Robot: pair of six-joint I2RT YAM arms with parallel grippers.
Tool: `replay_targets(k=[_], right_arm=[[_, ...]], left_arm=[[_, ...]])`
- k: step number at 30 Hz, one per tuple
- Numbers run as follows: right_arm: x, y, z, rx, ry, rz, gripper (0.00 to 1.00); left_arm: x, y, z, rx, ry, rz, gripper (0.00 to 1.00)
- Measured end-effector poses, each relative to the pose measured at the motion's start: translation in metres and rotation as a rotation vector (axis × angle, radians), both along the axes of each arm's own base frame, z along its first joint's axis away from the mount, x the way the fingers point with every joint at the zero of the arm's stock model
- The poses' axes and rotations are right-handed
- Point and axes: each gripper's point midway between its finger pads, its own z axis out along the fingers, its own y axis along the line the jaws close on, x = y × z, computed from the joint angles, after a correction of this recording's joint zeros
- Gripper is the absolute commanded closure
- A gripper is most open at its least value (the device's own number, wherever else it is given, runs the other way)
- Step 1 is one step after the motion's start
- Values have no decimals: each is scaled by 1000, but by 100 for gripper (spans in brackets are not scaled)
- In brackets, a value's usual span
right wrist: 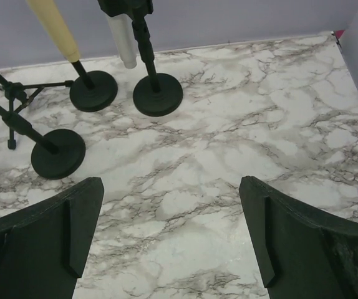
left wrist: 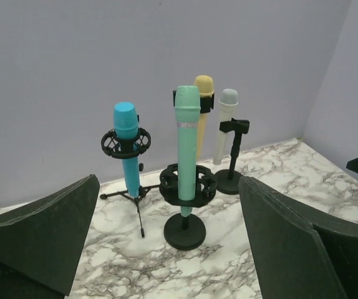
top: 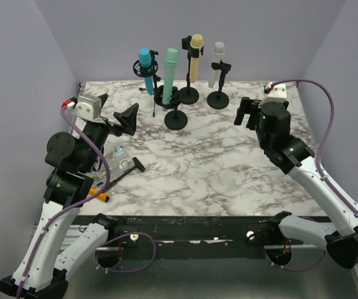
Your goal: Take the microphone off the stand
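My right gripper is going to swing to the left in the top view next, onto the green microphone's handle bare above the shock mount (top: pixel 169 73).
Several microphones stand in black stands at the back of the marble table. A green microphone (top: pixel 169 71) sits in a shock-mount stand (top: pixel 176 118), a blue one (top: pixel 146 68) on a tripod, a yellow one (top: pixel 194 57) and a white one (top: pixel 216 63) on round bases. In the left wrist view the green microphone (left wrist: pixel 186 140) is centred ahead, the blue (left wrist: pixel 126 146) left of it. My left gripper (top: pixel 121 120) is open and empty, short of the stands. My right gripper (top: pixel 249 112) is open and empty, right of the white microphone's base (right wrist: pixel 158 94).
Small tools, an orange-handled one (top: pixel 100 196) and a black-handled one (top: pixel 126 171), lie near the left arm with clear plastic bits. Purple walls close in the back and sides. The table's front edge (top: pixel 198 215) runs above the arm bases.
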Motion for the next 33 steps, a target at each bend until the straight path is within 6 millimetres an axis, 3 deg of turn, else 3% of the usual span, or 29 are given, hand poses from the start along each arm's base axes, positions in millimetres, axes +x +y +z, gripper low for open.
replay_targets(k=[6, 13, 17, 23, 28, 32, 33], right_arm=[[5, 4, -9, 10, 23, 0, 0], [12, 38, -18, 116, 50, 117, 0], [25, 66, -30, 198, 80, 182, 0], [52, 123, -39, 315, 76, 362, 0], [82, 173, -13, 404, 13, 512, 0], [96, 207, 16, 438, -58, 595, 0], [96, 216, 13, 438, -53, 610, 1]], left_arm=[[4, -5, -9, 22, 30, -6, 1], [5, -9, -11, 28, 34, -14, 1], [6, -10, -13, 30, 37, -9, 1], [10, -12, -21, 43, 55, -3, 1], [12, -14, -27, 57, 66, 0, 1], [13, -13, -28, 58, 66, 7, 1], [13, -13, -28, 58, 65, 7, 1]])
